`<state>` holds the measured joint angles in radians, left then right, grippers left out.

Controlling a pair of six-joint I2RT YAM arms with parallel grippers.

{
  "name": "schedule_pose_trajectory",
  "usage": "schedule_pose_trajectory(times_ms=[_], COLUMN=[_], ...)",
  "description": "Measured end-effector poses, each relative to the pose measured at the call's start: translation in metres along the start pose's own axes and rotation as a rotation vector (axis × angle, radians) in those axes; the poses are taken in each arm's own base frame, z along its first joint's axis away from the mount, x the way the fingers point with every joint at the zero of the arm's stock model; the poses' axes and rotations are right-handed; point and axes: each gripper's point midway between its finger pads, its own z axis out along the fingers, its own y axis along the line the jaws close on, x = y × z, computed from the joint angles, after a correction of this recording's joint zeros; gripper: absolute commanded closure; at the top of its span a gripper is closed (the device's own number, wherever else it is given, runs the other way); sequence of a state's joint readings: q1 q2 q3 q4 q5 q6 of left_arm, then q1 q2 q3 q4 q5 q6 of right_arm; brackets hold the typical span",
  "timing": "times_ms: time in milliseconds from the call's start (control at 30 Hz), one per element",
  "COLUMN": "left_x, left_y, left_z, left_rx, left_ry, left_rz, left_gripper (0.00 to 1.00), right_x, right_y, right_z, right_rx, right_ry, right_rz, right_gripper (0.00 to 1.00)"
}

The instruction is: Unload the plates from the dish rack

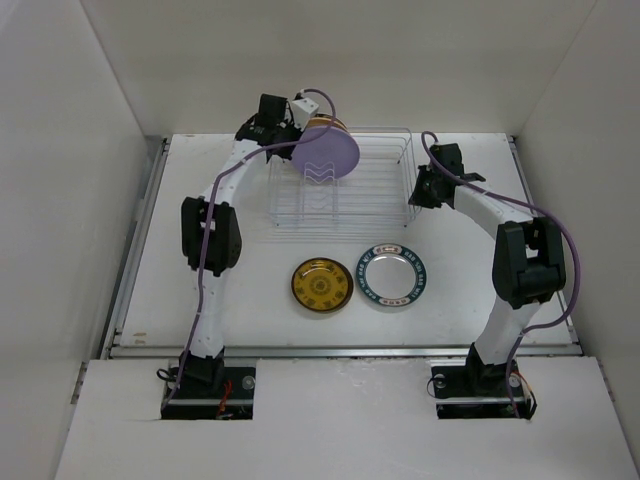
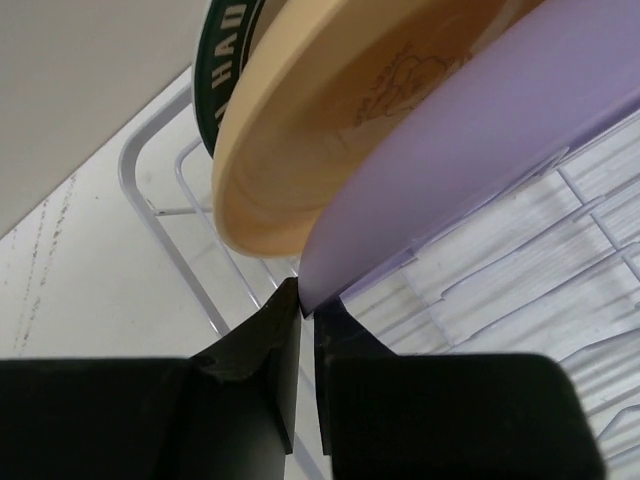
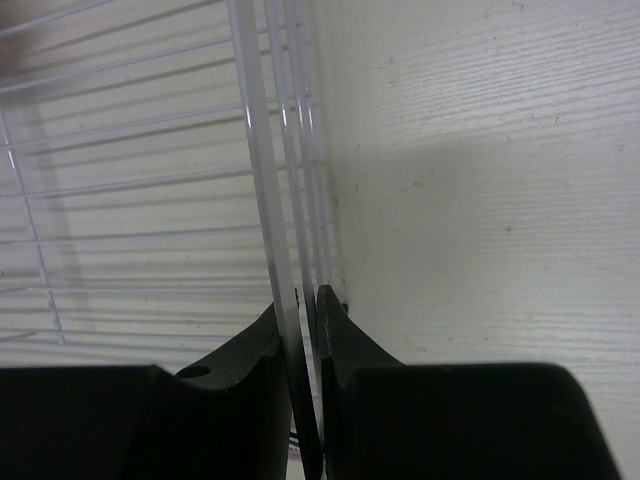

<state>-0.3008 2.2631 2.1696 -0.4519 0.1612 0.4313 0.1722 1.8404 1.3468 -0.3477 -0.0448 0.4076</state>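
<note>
I should raise my left gripper, then move it back and down to the clear tabletop beside the dark-gold plate, where there is space to release the lavender plate.
The wire dish rack stands at the back middle of the table. My left gripper is shut on the rim of the lavender plate, holding it tilted at the rack's left end; in the left wrist view my gripper pinches the plate's edge. Behind it stand the pale yellow plate and a plate with a dark green lettered rim. The dark-gold plate and the teal-rimmed plate lie flat in front of the rack. My right gripper is shut on the rack's right end wire.
White walls close in the table on the left, back and right. The rack's wires run under the left gripper. Both arm bases sit at the near edge, behind a raised lip.
</note>
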Motion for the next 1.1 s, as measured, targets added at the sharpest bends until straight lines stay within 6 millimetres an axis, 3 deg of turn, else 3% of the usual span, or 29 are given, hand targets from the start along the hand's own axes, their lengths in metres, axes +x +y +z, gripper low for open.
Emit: schedule_pose_trajectory(times_ms=[267, 400, 533, 700, 800, 900, 967, 1033, 1067, 1100], left_x=[0.005, -0.002, -0.023, -0.057, -0.063, -0.056, -0.04, -0.017, -0.004, 0.013], left_y=[0.001, 0.002, 0.01, -0.002, -0.014, -0.018, -0.013, -0.002, 0.006, 0.015], left_z=[0.004, -0.005, -0.031, -0.078, -0.107, -0.134, -0.151, -0.169, -0.176, -0.184], left_rx=[0.003, 0.032, 0.046, 0.146, 0.211, 0.257, 0.274, 0.28, 0.273, 0.258], left_ry=[0.005, -0.022, -0.078, -0.142, -0.135, -0.103, -0.057, 0.0, 0.029, 0.064], left_rz=[-0.075, -0.148, -0.234, -0.335, -0.376, -0.426, -0.477, -0.54, -0.571, -0.61], left_gripper=[1.0, 1.0, 1.0, 1.0, 1.0, 1.0, 1.0, 1.0, 1.0, 1.0], right_x=[0.0, 0.0, 0.0, 0.0, 0.0, 0.0, 0.0, -0.001, -0.002, -0.002], right_y=[0.0, 0.0, 0.0, 0.0, 0.0, 0.0, 0.0, 0.001, 0.001, 0.001], right_z=[0.0, 0.0, 0.0, 0.0, 0.0, 0.0, 0.0, 0.0, 0.001, 0.001], right_rx=[0.001, 0.001, 0.001, 0.003, 0.003, 0.003, 0.002, 0.0, 0.0, 0.002], right_ry=[0.0, 0.0, -0.001, -0.002, -0.002, -0.002, -0.002, -0.006, -0.007, -0.009], right_rz=[0.0, 0.0, 0.0, 0.0, 0.0, 0.0, 0.001, 0.012, 0.015, 0.021], right_gripper=[0.82, 0.82, 0.82, 0.82, 0.82, 0.82, 0.73, 0.54, 0.39, 0.37])
